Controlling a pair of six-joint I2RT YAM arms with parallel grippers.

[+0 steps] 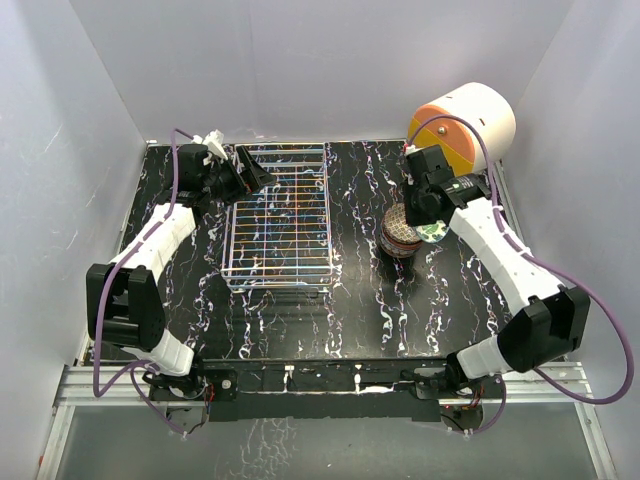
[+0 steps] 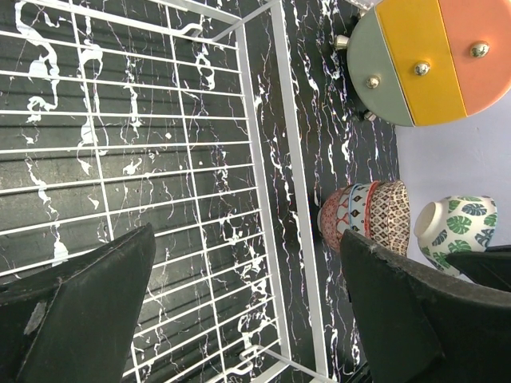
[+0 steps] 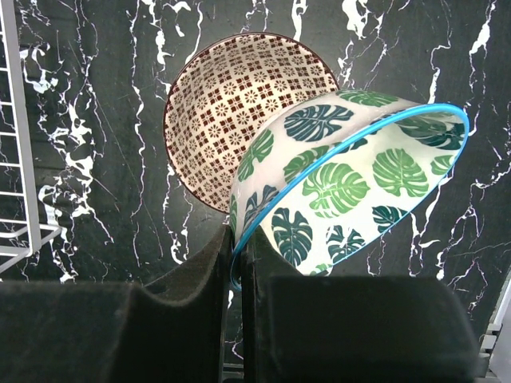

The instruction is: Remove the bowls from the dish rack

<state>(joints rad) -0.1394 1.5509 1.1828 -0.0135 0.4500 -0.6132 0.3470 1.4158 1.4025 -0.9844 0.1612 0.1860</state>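
My right gripper shifts the green-leaf bowl, which hangs beside the stack's top bowl (image 3: 231, 104), toward the rack and down over the stack next.
The silver wire dish rack (image 1: 278, 215) sits left of centre and holds no bowls; its grid also fills the left wrist view (image 2: 160, 144). A stack of patterned bowls (image 1: 400, 235) stands on the table right of the rack, and it also shows in the left wrist view (image 2: 363, 214). My right gripper (image 3: 238, 239) is shut on the rim of the green-leaf bowl (image 3: 351, 183) and holds it tilted just above and beside the stack's top bowl (image 3: 231, 104). My left gripper (image 2: 247, 239) is open and empty over the rack's far left corner (image 1: 250, 172).
A white-and-orange cylindrical drawer unit (image 1: 462, 125) lies at the back right, close behind the right arm. White walls enclose the black marbled table (image 1: 330, 310). The rack's corner (image 3: 16, 159) lies left of the stack.
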